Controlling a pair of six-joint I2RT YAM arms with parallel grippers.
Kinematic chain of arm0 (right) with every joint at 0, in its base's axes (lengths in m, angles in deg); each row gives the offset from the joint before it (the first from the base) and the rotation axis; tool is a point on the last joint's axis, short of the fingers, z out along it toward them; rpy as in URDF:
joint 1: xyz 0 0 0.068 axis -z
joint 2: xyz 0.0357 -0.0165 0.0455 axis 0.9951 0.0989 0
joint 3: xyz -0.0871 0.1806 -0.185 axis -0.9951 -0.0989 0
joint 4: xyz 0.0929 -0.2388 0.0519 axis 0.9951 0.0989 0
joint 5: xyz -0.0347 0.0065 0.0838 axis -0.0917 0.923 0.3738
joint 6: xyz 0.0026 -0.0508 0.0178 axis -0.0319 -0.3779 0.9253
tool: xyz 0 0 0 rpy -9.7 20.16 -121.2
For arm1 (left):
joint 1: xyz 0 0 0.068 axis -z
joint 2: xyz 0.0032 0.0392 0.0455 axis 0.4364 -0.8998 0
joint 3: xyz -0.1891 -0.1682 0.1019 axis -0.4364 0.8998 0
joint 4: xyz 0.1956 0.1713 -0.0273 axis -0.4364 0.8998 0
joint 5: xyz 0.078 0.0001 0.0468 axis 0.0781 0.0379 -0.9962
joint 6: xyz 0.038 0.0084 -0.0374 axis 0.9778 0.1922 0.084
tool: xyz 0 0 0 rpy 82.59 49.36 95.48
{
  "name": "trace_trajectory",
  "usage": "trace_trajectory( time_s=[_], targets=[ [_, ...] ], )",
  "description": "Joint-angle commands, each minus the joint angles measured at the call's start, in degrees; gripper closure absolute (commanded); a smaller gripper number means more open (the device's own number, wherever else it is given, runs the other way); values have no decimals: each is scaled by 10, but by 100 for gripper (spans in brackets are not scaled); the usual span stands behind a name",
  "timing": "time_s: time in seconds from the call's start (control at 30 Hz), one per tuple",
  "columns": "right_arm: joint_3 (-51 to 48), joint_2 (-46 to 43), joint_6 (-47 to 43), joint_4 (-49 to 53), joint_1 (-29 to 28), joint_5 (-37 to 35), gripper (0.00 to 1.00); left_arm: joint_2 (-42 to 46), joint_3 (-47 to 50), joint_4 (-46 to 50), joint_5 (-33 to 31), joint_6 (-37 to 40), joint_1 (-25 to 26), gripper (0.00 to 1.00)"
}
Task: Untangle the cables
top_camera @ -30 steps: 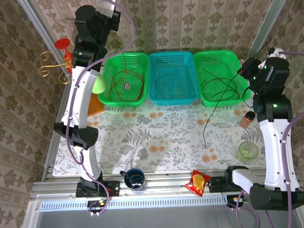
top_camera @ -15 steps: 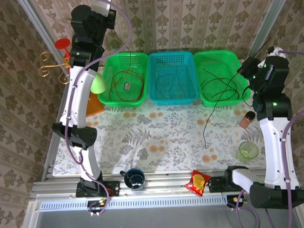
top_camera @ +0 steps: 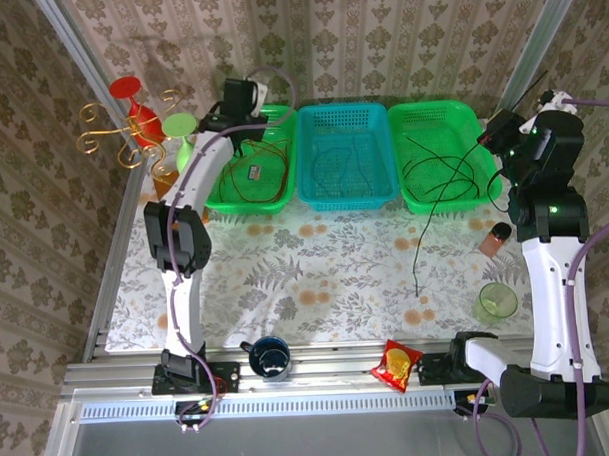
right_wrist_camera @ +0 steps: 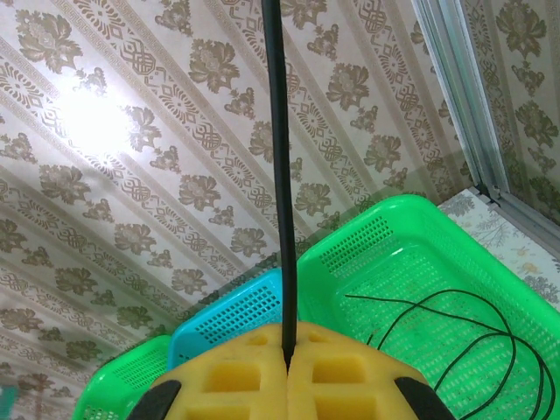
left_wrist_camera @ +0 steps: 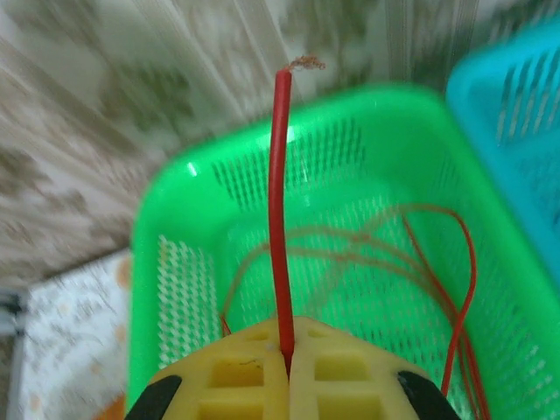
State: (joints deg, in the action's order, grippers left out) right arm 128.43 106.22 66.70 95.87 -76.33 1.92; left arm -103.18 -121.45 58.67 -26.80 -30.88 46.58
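My left gripper tilts down over the green basket's bottom next and releases the red cable's frayed end, as the rest loops in the basket below.
My left gripper [top_camera: 237, 122] hangs over the back left corner of the left green basket [top_camera: 215, 196]. In the left wrist view its jaws [left_wrist_camera: 289, 366] are shut on a red cable [left_wrist_camera: 280, 210], whose frayed end sticks up past them. The rest of the red cable [top_camera: 254, 168] loops inside that basket. My right gripper [top_camera: 497, 133] is by the right green basket [top_camera: 434, 205]. It is shut [right_wrist_camera: 288, 357] on a black cable [right_wrist_camera: 280, 157] that coils in that basket [top_camera: 441, 175], with one strand trailing onto the table. A dark blue cable [top_camera: 344, 169] lies in the blue basket [top_camera: 314, 200].
A dark mug [top_camera: 269, 357] and a red snack packet [top_camera: 397, 365] sit at the near edge. A green cup [top_camera: 497, 301] and a small orange bottle [top_camera: 494, 238] stand by the right arm. A gold wire stand [top_camera: 106, 135] stands at the far left.
The left arm has swung down from high above to the left green basket's back corner, still holding the red cable. The right arm has barely moved.
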Motion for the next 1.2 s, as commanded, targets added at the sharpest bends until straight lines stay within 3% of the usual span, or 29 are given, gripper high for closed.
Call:
trace_trajectory(
  time_s=[0.0,0.3,0.47,0.63,0.7,0.8,0.83,0.97,1.17],
  targets=[
    [4,-14,-2,6,-3,8,100,-1,21,37,-35,-36,10,100],
    [10,-16,4,5,-3,19,100,-70,-4,105,31,-97,4,100],
    [17,-21,6,12,-3,22,100,-100,-19,130,115,-131,-11,100],
    [16,-27,5,15,-3,13,100,-104,-15,131,109,-136,-11,100],
    [16,-28,7,14,-3,18,100,-103,-20,130,108,-136,-11,81],
    [19,-28,9,13,-3,20,100,-93,-30,130,92,-124,-11,41],
    [20,-28,10,13,-3,20,100,-89,-32,130,83,-119,-9,33],
    [32,-25,11,14,-4,20,100,-60,-29,113,57,-104,-2,15],
    [85,3,7,8,-8,19,100,-22,-32,92,24,-81,8,9]
  ],
)
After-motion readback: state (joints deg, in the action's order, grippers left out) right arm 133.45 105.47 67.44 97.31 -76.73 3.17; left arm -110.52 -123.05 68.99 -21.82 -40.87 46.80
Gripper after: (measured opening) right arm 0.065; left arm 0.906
